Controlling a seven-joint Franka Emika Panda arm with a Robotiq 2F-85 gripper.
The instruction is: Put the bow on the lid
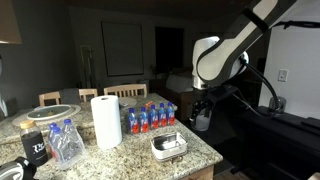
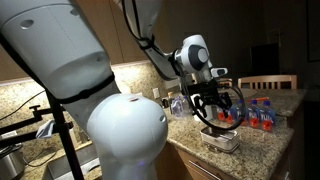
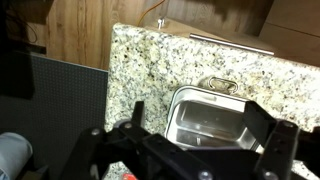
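Observation:
My gripper lowers next, fingers open, to straddle the bowl's near side below it, because that side shows between both fingers.
A silver metal rectangular tub (image 3: 212, 118) stands open side up on the granite counter near its edge. It shows in both exterior views (image 1: 168, 147) (image 2: 222, 139). A small oval tab (image 3: 220, 87) sticks out at its far side. I cannot tell whether the lid lies under the tub; no separate lid shows. My gripper (image 3: 205, 122) is open and empty, hovering above the tub with both fingers still clear of it. In the exterior views the gripper (image 1: 203, 108) (image 2: 214, 108) hangs well above the counter.
A paper towel roll (image 1: 106, 121) stands mid-counter. Several small bottles with red and blue labels (image 1: 148, 118) (image 2: 262, 115) stand behind the tub. A wrapped pack of bottles (image 1: 66, 143) and a round pale dish (image 1: 52, 112) lie further along. The counter edge (image 3: 110, 70) is close to the tub.

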